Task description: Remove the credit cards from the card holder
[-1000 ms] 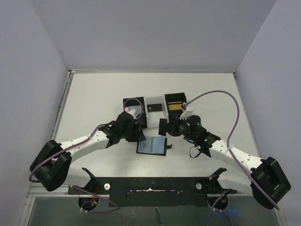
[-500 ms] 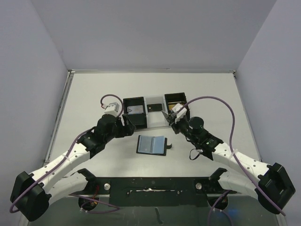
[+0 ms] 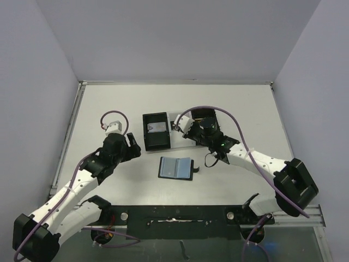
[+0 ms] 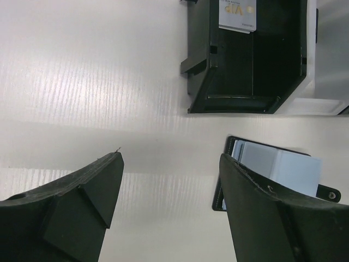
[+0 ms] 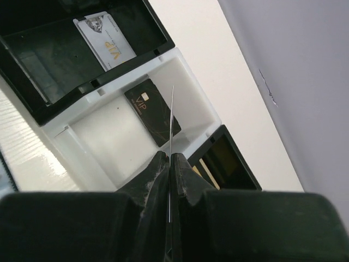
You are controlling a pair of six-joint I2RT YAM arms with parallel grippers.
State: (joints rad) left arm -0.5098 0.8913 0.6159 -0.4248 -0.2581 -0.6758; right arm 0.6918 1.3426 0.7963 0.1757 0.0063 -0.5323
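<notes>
My right gripper still holds a card above the tray, so next it will lower over the black card in the white tray [image 3: 175, 125] [image 5: 152, 112], shifting toward the grey card's box.
The card holder [image 3: 175, 168] lies open on the table, blue-grey pockets up; it also shows in the left wrist view [image 4: 275, 168]. My right gripper [image 3: 184, 129] is shut on a thin credit card seen edge-on [image 5: 172, 117], held above the white tray [image 5: 103, 134]; its colour cannot be told. A pale grey-blue card [image 3: 156, 127] lies in the left black box [image 3: 146, 136]. A gold-tan card [image 5: 214, 173] shows in the right black box [image 5: 232, 164]. My left gripper [image 3: 131, 145] is open and empty, left of the holder [image 4: 170, 158].
A smaller black card [image 5: 153, 112] lies in the white tray between the two black boxes. The left box also shows in the left wrist view [image 4: 199, 54] with the grey card [image 4: 237, 13]. Grey walls enclose the table on three sides.
My left gripper has drawn back to the left, away from the holder and the left box. My right gripper has moved from beside the holder up over the white tray, still shut on the card.
</notes>
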